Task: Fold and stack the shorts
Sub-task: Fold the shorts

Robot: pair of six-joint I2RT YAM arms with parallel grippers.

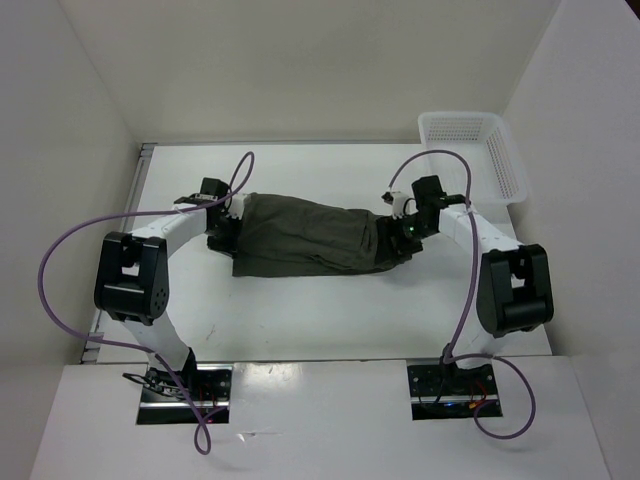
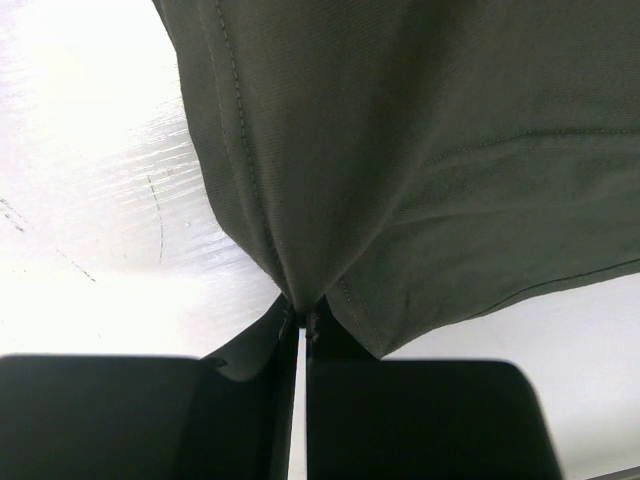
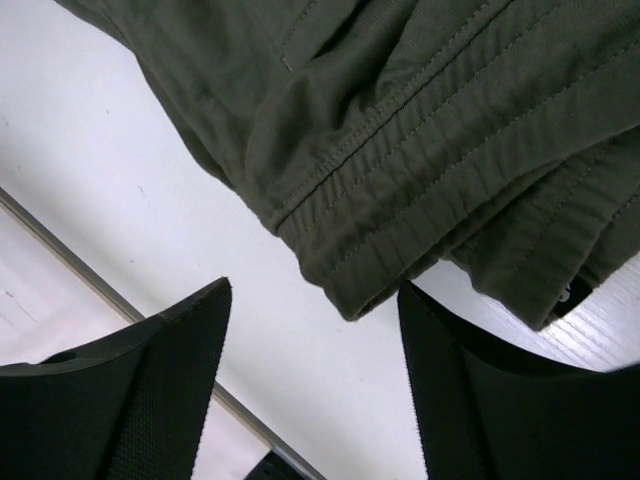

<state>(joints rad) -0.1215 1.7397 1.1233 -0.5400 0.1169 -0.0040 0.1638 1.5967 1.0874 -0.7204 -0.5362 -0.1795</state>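
Next, my left gripper rises, draws the hem back toward the shorts' near corner and lowers it to let go, since that corner lies back from the gripper.
The dark olive-green shorts lie stretched across the middle of the white table, wrinkled and folded lengthwise. My left gripper is at their left end, shut on a pinch of the hem; the cloth fans up and away from the closed fingers. My right gripper is at their right end, open. In the right wrist view the elastic waistband hangs just beyond and between the spread fingers, not gripped.
A white mesh basket stands at the back right corner of the table. White walls close in the table on the left, back and right. A metal strip runs along the table's edge in the right wrist view.
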